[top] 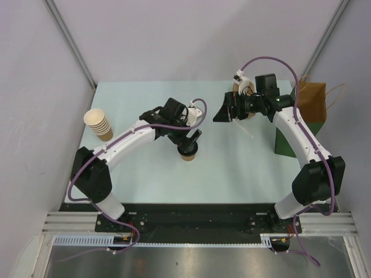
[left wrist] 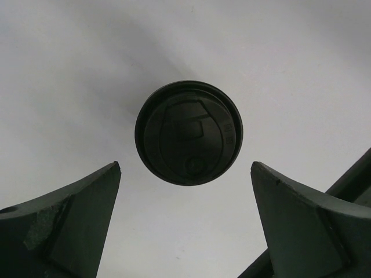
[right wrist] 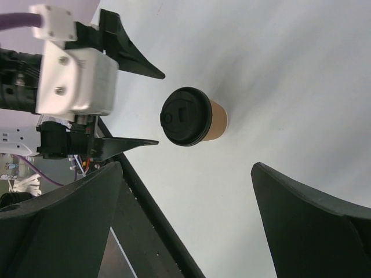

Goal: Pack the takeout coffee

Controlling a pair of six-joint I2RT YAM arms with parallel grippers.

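Note:
Next, the left gripper comes down until the open fingers are on either side of the black lid [top: 187, 148] [left wrist: 189, 133], before it grabs the takeout coffee.
The takeout coffee [top: 188, 153], a short brown kraft cup with a black lid, stands upright near the middle of the pale table. My left gripper [top: 192, 139] hangs just above it, open, not touching it. In the left wrist view the lid [left wrist: 189, 132] lies just beyond and between the spread fingertips of the gripper [left wrist: 185, 168]. My right gripper [top: 222, 110] is open and empty, to the back right of the cup. The right wrist view shows the cup [right wrist: 194, 116] ahead of this gripper [right wrist: 185, 168], with the left gripper [right wrist: 136, 104] beside its lid.
A paper bag with handles [top: 313, 99] stands at the back right, green outside and brown inside. A stack of lidless pale cups [top: 98, 124] is at the left. A thin white stick [top: 244, 131] lies below the right gripper.

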